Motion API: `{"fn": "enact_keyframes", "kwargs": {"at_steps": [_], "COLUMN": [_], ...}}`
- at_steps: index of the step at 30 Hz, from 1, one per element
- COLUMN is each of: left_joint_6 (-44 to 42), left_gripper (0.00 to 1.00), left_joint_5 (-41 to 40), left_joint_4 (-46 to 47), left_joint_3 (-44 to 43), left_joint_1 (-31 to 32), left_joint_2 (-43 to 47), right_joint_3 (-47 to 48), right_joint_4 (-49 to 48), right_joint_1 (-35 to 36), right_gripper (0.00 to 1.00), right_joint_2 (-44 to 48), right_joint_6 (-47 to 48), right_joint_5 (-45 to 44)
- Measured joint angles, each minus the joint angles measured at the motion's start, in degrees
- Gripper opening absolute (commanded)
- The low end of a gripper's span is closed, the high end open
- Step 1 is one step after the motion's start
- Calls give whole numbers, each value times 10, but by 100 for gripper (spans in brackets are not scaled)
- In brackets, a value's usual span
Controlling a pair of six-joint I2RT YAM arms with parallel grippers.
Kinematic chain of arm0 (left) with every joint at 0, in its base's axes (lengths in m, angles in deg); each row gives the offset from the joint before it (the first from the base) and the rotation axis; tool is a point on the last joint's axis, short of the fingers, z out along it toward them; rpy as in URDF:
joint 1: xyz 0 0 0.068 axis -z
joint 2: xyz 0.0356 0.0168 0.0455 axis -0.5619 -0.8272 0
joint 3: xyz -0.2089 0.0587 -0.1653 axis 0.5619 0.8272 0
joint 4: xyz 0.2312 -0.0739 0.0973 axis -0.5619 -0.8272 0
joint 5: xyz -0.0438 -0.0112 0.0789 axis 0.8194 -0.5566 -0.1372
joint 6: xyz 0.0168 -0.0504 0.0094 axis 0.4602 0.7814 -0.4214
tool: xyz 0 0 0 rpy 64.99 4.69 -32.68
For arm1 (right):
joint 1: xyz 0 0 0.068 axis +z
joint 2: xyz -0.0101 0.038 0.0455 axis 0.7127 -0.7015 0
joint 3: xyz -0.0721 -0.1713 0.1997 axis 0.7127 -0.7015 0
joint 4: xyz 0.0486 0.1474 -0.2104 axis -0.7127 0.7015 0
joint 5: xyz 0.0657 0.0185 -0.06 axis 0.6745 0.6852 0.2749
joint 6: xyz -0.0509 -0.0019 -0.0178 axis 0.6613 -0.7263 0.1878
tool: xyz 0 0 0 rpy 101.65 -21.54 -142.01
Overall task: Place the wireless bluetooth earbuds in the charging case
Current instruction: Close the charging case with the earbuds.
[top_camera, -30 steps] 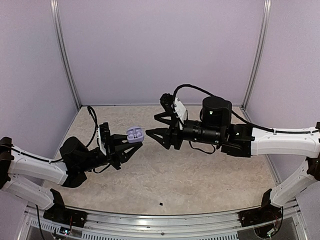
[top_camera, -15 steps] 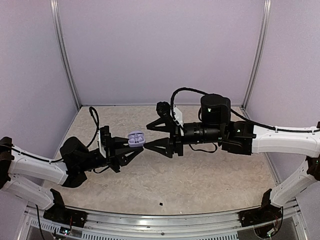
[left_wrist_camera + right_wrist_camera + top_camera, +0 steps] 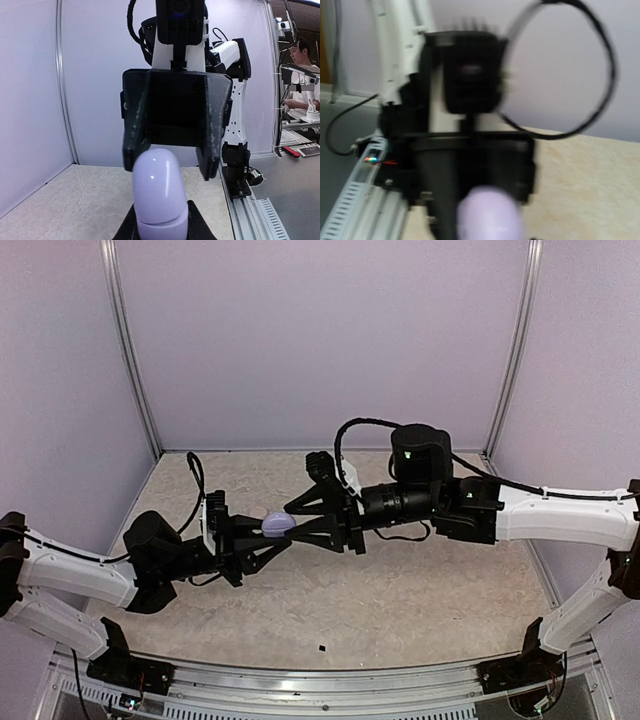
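The case lid is still shut and held in the air, so my left gripper will move down and outward, set the case on the tabletop farther from my base and then release.
A lilac pebble-like charging case [image 3: 277, 524] is held above the table with its lid shut. My left gripper [image 3: 266, 535] is shut on its lower part. In the left wrist view the case [image 3: 158, 192] stands upright between my left fingers [image 3: 196, 227]. My right gripper [image 3: 290, 524] is open. Its fingers [image 3: 210, 150] straddle the top of the case from the far side, close to the lid. The right wrist view is blurred and shows the case [image 3: 490, 215] in front of the left gripper's black body. No earbuds show in any view.
A tiny black speck [image 3: 321, 648] lies on the mottled beige table near the front rail [image 3: 320, 680]. Lilac walls with metal posts [image 3: 130, 350] close in the back and sides. The right arm's base [image 3: 235, 165] stands at the table's edge.
The case lid, open a second ago, is now shut. My right gripper has moved left until its open fingers reach the case. My left gripper has lowered the case slightly.
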Motion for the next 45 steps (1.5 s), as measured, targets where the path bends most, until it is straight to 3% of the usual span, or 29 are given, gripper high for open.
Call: {"fn": "enact_keyframes", "kwargs": {"at_steps": [18, 25, 27, 33, 40, 45], "left_joint_6": [55, 78, 85, 109, 168, 222], "left_gripper": [0, 0, 0, 0, 0, 0], "left_joint_5": [13, 10, 9, -14, -117, -167], "left_joint_4": [-21, -57, -78, -111, -132, -205], "left_joint_3": [-6, -7, -10, -23, -27, -70], "left_joint_1": [-9, -23, -27, -34, -91, -131], "left_joint_2": [-1, -1, -1, -2, -7, -42], "right_joint_3": [0, 0, 0, -9, -59, -82], "right_joint_4": [16, 31, 39, 41, 42, 19], "right_joint_1": [-2, -2, -2, -5, -31, -57], "right_gripper": [12, 10, 15, 61, 80, 83], "right_joint_2": [0, -10, -13, -12, 40, 88], "right_joint_6": [16, 18, 18, 16, 7, -8], "right_joint_5": [-7, -43, -57, -95, -155, -179]}}
